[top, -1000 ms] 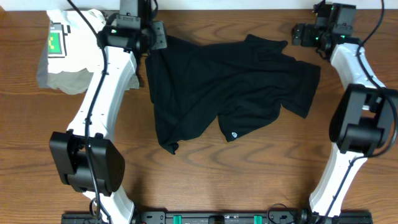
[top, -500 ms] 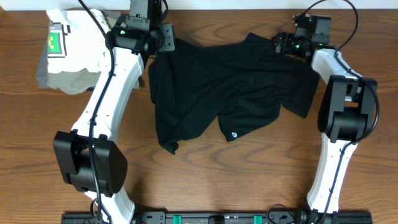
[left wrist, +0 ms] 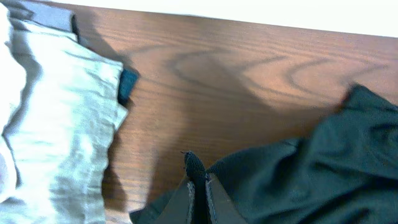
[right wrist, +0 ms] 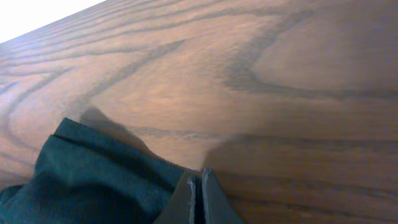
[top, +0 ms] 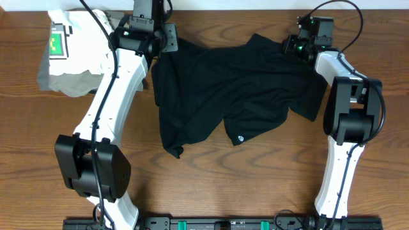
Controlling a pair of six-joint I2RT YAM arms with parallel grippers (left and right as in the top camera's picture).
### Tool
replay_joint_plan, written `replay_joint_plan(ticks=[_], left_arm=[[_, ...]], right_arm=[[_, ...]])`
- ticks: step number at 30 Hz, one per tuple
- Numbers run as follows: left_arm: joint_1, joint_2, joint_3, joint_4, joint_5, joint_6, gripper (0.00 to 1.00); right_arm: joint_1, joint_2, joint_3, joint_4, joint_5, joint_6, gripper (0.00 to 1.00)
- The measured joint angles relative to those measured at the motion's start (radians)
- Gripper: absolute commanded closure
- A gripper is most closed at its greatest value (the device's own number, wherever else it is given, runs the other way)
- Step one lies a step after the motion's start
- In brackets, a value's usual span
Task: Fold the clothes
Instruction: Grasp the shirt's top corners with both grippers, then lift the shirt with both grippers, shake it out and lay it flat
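My left gripper will next lift the crumpled shirt's corner straight, then lower it outward and release it onto the bare wood, which lies outward of my gripper.
The clothes, a black T-shirt, lie crumpled across the middle of the table with a small white logo near the front hem. My left gripper is at the shirt's back left corner. In the left wrist view that gripper is shut on a tab of black fabric that sticks out past its tips. My right gripper is at the shirt's back right edge. In the right wrist view it is shut at the shirt's hem, with a thin dark strip between its pads.
A cream garment with a green tag lies on a grey folded piece at the back left, close to the left arm. It shows as pale cloth in the left wrist view. Bare wood lies in front.
My right gripper has moved left from the table's back right corner to the shirt's edge and gone from open to shut. The left arm shifted slightly right, still holding the corner.
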Motion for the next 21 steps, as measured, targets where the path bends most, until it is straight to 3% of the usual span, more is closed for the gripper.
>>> replay_joint_plan(ticks=[6, 11, 21], left_arm=[[0.017, 0.000, 0.000, 0.015, -0.043, 0.028, 0.94], [0.040, -0.027, -0.001, -0.002, -0.061, 0.057, 0.94], [0.041, -0.312, -0.004, -0.058, -0.092, 0.082, 0.94]], right_arm=[[-0.057, -0.114, -0.002, -0.124, 0.001, -0.026, 0.99], [-0.127, -0.381, -0.002, -0.292, 0.001, -0.100, 0.99], [-0.259, -0.808, 0.001, -0.471, -0.018, -0.168, 0.99]])
